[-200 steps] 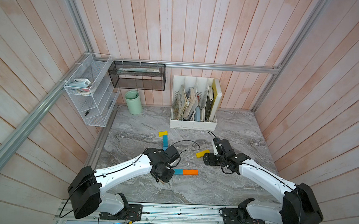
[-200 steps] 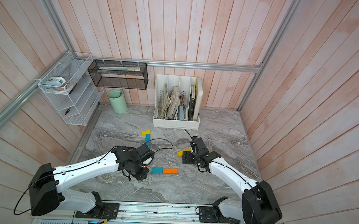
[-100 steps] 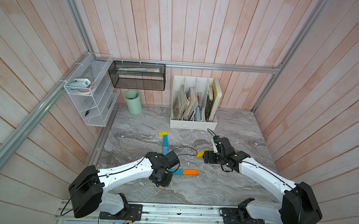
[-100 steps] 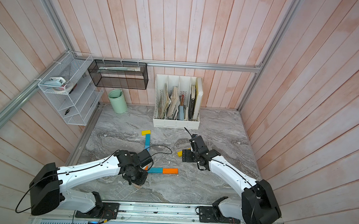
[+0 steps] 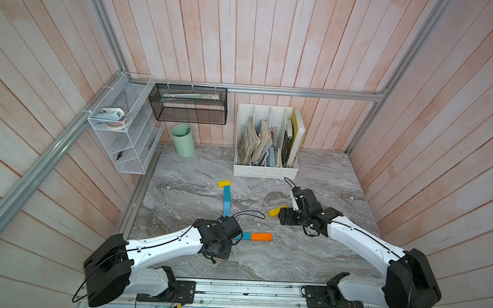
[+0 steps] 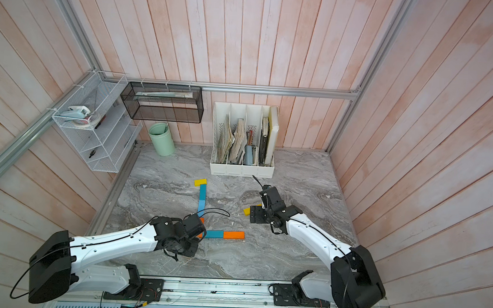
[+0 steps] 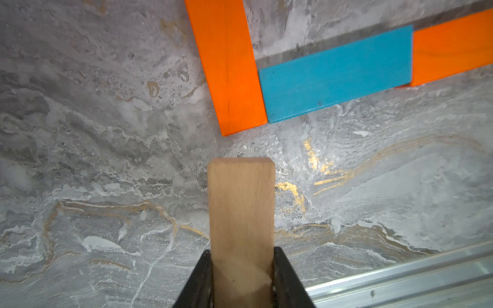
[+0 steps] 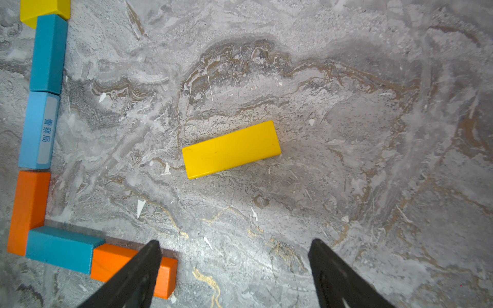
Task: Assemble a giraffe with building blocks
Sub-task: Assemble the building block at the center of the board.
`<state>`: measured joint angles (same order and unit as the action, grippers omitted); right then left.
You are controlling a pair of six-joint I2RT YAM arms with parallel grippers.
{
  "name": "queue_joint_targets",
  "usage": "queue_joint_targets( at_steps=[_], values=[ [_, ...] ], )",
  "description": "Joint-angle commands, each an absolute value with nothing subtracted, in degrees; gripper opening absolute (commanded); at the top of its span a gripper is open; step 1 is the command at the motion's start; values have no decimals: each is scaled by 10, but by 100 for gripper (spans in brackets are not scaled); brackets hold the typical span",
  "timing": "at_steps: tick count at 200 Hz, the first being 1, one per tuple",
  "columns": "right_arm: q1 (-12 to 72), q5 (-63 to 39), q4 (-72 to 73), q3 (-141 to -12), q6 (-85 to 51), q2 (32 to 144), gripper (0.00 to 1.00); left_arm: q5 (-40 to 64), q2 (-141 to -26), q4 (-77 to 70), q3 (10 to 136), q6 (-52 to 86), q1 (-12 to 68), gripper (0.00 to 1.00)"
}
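Observation:
I should next move my left gripper down and release the tan block (image 7: 241,213) on the bare marble by the orange neck block's lower end, since that spot is below my left gripper.
The giraffe lies flat and partly built: a yellow head (image 5: 223,183), a blue neck (image 5: 226,200) running down to an orange block (image 7: 226,66), then a teal block (image 5: 246,236) and an orange block (image 5: 261,236) as the body. My left gripper (image 7: 241,256) is shut on a plain tan block (image 7: 241,213). The tan block's free end hangs just short of the orange neck block's lower end. My right gripper (image 8: 234,242) is open above a loose yellow block (image 8: 231,149), which lies apart on the marble and is partly hidden under that wrist in both top views (image 5: 274,212).
A white file holder with books (image 5: 264,170) and a green cup (image 5: 183,140) stand at the back wall. Wire shelves (image 5: 124,123) and a black mesh basket (image 5: 188,104) hang at the back left. A metal rail (image 7: 400,274) runs along the table's front edge.
My left arm has carried the tan block a little toward the front, below the neck's end. My right gripper has stayed nearly still over the yellow block.

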<state>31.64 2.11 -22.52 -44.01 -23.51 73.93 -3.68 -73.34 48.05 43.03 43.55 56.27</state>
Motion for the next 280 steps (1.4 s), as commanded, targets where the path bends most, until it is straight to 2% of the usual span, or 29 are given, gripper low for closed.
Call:
queue_joint_targets(
  at_steps=[1,25,44,123,140,218,259,280],
  values=[
    [318,29,-229,-449,-227,743,89,-53,-731,447,411,439,565,4],
    [318,29,-229,-450,-225,744,89,-61,-733,448,409,446,568,5],
    [318,28,-227,-448,-226,744,89,-54,-740,442,405,452,570,13],
    [317,27,-225,-444,-225,746,89,-41,-764,408,378,455,574,14],
    [317,25,-222,-441,-227,746,89,-39,-764,407,378,454,573,20],
    [317,25,-222,-440,-225,748,89,-49,-780,410,383,453,573,24],
    [317,24,-222,-439,-225,749,90,-56,-777,414,383,454,574,31],
    [317,22,-220,-436,-227,750,89,-64,-778,418,386,455,574,32]
  ],
)
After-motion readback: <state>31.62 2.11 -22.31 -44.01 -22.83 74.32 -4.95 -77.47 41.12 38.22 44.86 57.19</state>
